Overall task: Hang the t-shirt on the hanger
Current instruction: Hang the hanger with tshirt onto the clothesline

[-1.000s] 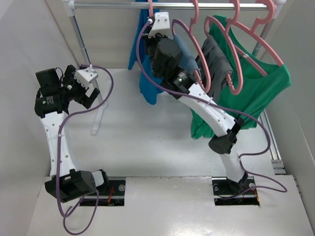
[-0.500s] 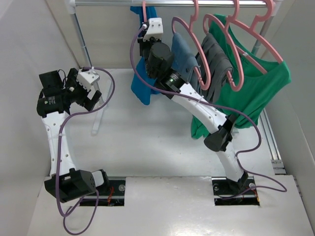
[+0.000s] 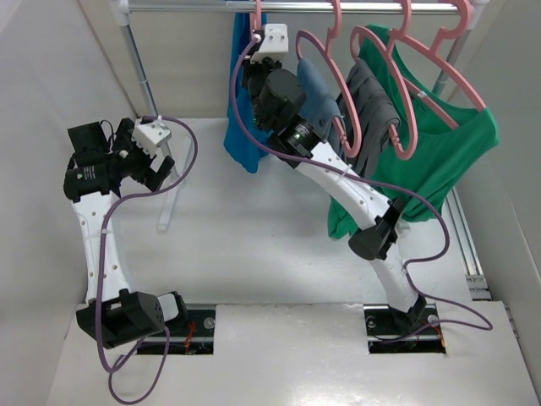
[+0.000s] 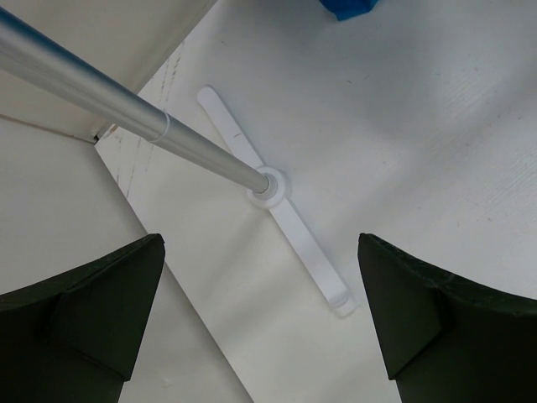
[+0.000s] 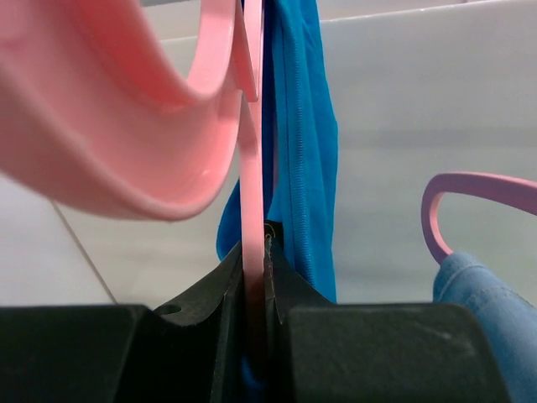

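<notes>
The hanger's hook is up at the clothes bar, so my right gripper should next stay almost where it is and open its fingers to let go of the hanger's thin stem (image 3: 257, 28).
The royal-blue t-shirt (image 3: 243, 127) hangs draped on the salmon-pink hanger (image 3: 256, 19), whose hook is up at the clothes rail (image 3: 186, 8). My right gripper (image 3: 256, 52) is raised to the rail and shut on the hanger's thin stem. In the right wrist view the stem (image 5: 252, 193) is pinched between the jaws of the right gripper (image 5: 255, 256), with the t-shirt (image 5: 304, 143) right behind it. My left gripper (image 3: 155, 167) is open and empty at the left, near the rack's post. In the left wrist view the left gripper (image 4: 260, 323) is over the rack's foot.
To the right on the rail hang more pink hangers (image 3: 342, 51) with a denim-blue garment (image 3: 317, 93), grey garments (image 3: 372, 106) and a green shirt (image 3: 448, 144). The rack's left post (image 4: 126, 109) and white foot (image 4: 285, 227) stand by my left gripper.
My right gripper carried the hanger and blue t-shirt a little left, then slightly right along the rail. The left arm shifted slightly and then held still.
</notes>
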`<state>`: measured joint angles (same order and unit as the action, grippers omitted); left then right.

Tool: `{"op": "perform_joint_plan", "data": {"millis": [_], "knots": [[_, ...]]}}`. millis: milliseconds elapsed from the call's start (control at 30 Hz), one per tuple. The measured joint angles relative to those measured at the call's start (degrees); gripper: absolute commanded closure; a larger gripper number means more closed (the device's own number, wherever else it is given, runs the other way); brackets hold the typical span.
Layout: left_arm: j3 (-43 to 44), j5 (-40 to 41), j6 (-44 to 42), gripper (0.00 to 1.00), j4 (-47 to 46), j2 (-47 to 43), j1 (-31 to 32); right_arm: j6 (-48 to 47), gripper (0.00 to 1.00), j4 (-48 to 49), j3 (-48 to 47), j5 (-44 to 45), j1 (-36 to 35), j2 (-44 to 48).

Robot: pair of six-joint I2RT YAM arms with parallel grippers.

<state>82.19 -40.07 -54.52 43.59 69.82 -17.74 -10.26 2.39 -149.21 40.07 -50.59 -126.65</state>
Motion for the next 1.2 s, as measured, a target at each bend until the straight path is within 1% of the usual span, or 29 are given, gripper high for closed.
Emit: {"op": "perform_joint_plan", "data": {"millis": [133, 300, 400, 600, 767, 800, 833, 867, 900, 933, 1000, 1033, 1067, 1133, 1167, 1200], "knots": [[-0.13, 0.00, -0.28, 0.00, 0.13, 0.00, 0.20, 0.39, 1.00, 1.14, -1.64, 0.48, 0.00, -2.19], [-0.13, -0.02, -1.97, 0.00, 0.46, 0.00, 2.27, 1.27, 1.00, 4.13, -2.86, 0.90, 0.35, -5.09], [-0.13, -0.63, -2.32, 0.00, 0.48, -0.02, 3.43, 1.75, 1.00, 4.83, -3.02, 0.83, 0.85, -5.29], [-0.13, -1.77, -2.64, 0.00, 0.76, -0.33, 3.54, 2.36, 1.00, 6.19, -2.05, 0.28, 1.51, -5.27], [-0.13, -1.90, -4.66, 0.00, 2.21, -0.46, 3.89, 2.89, 1.00, 6.86, -1.64, -0.96, 1.51, -5.27], [-0.13, -1.97, -5.05, 0.00, 2.58, -0.55, 3.93, 3.04, 0.93, 7.08, -1.20, -1.29, 1.51, -5.09], [-0.13, -1.95, -5.31, 0.00, 2.91, -0.63, 4.00, 3.13, 0.81, 7.23, -0.46, -1.68, 1.51, -4.66], [-0.13, -1.97, -5.51, 0.00, 3.10, -0.72, 4.11, 3.32, 0.74, 7.30, 0.46, -2.10, 1.51, -4.07], [-0.13, -1.97, -5.70, 0.00, 3.28, -0.87, 4.15, 3.56, 0.70, 7.23, 1.38, -2.69, 1.51, -3.37], [-0.13, -1.97, -5.95, 0.00, 3.48, -0.96, 4.15, 3.72, 0.68, 7.28, 2.51, -3.37, 1.46, -2.58], [-0.13, -2.19, -6.32, 0.00, 3.91, -1.11, 4.15, 3.91, 0.58, 7.19, 4.70, -4.74, 1.31, -0.96], [-0.13, -2.32, -6.54, 0.00, 4.11, -1.14, 4.15, 4.02, 0.49, 7.17, 5.53, -5.42, 1.09, -0.24], [-0.13, -2.45, -6.71, 0.00, 4.26, -1.14, 4.15, 4.04, 0.45, 7.19, 6.60, -6.03, 0.94, 0.72], [-0.31, -2.78, -6.97, 0.00, 4.46, -1.16, 4.15, 3.37, 0.40, 7.06, 9.49, -7.02, 0.31, 3.15], [-0.37, -2.89, -7.13, 0.00, 4.66, -1.16, 4.15, 2.99, 0.36, 7.15, 10.93, -7.50, -0.11, 4.35], [-0.46, -2.99, -7.21, 0.00, 4.81, -1.16, 4.15, 2.47, 0.35, 7.08, 12.66, -7.78, -0.52, 5.73]]}}
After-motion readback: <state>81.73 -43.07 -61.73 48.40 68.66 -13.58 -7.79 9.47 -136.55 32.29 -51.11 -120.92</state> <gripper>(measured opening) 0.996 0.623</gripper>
